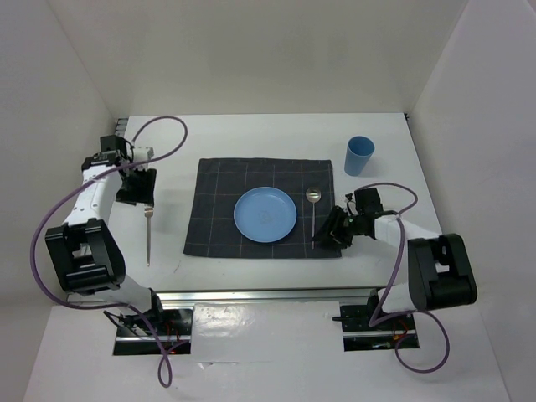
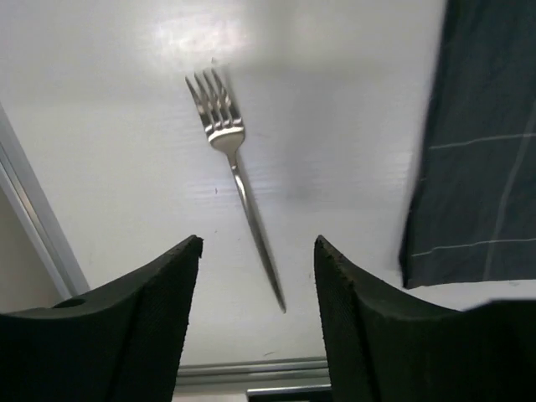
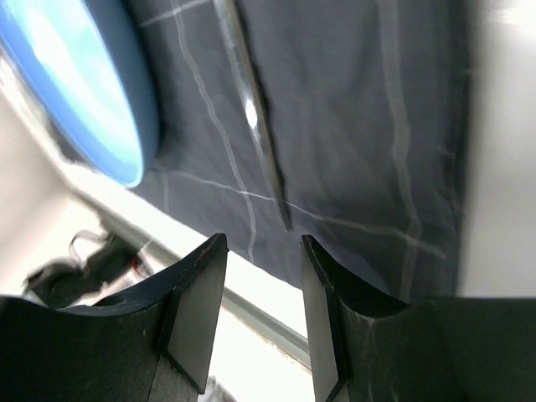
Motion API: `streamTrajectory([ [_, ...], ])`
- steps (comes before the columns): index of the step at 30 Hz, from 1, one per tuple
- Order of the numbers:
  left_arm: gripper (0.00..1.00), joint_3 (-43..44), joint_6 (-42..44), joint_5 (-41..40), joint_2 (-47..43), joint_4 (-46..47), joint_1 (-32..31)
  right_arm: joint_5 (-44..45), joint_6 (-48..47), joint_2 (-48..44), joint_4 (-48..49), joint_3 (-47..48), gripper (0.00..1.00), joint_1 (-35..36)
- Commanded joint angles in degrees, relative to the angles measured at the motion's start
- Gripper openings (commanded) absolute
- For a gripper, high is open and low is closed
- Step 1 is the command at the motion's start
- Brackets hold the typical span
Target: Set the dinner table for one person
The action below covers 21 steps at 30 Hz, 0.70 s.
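Observation:
I should next move my open left gripper down and back onto the fork handle near the tines, as the handle runs from there toward the bar.
The dinner table is a white tabletop with a dark grey checked cloth at its middle. A blue plate sits on the cloth, and a spoon lies just to its right. A fork lies on the bare table left of the cloth. My left gripper hovers over the fork's tine end. In the left wrist view it is open, with the fork lying free below it. My right gripper is open above the spoon handle's tip, beside the plate.
A blue cup stands upright at the back right, off the cloth. White walls close in the table on three sides. A metal rail runs along the near edge by the arm bases.

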Motion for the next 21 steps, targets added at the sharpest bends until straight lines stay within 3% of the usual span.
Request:
streamTrajectory([
  [1,0.65,-4.0,7.8,-9.6,1.9,-0.2,-0.7,11.4,1.6,-6.2,-8.4,4.9,0.48,1.2],
  [6,0.72,-8.8,11.1,-8.0,4.3,1.3,-0.7,22.1,3.0,-13.6,-13.5,9.0,0.69,6.9],
  [13,0.72,-9.5,10.4,-8.0,10.4,2.7,-0.7,26.0,3.0,-16.1,-14.6,8.4,0.70,9.6],
  [21,0.52,-8.9,7.9,-10.4,18.9,6.0,-0.7,27.8,2.5,-16.6,-14.0,8.4,0.70,9.6],
])
